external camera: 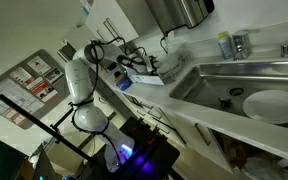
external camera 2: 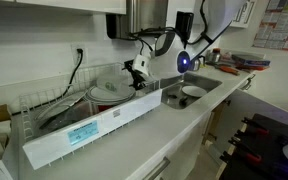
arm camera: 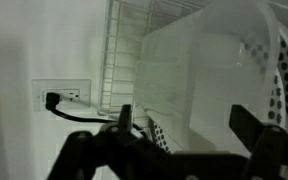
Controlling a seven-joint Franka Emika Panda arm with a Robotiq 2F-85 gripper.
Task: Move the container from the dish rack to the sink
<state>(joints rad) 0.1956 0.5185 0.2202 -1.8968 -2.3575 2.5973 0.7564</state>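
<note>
The edge of the container's thin side point(arm camera: 190, 98) is outward between my spread fingers. My gripper needs to ease outward next until they straddle it, and then close.
A translucent plastic container point(arm camera: 189, 65) stands in the wire dish rack point(arm camera: 119, 50), right in front of my gripper in the wrist view. My gripper point(arm camera: 187, 125) is open, its two dark fingers spread to either side of the container's lower part and not closed on it. In both exterior views the gripper point(external camera 2: 139, 70) point(external camera: 155, 63) hovers over the pale dish rack point(external camera 2: 74, 130) point(external camera: 171, 68). The steel sink point(external camera: 219, 80) point(external camera 2: 174, 92) lies beyond the rack, with a tap point(external camera: 239, 44).
A white plate point(external camera: 274, 105) lies in the sink. A white plate with a dotted rim point(arm camera: 284, 75) stands beside the container. A wall outlet with a black plug point(arm camera: 56, 97) is behind the rack. Round dishes point(external camera 2: 109, 90) sit in the rack.
</note>
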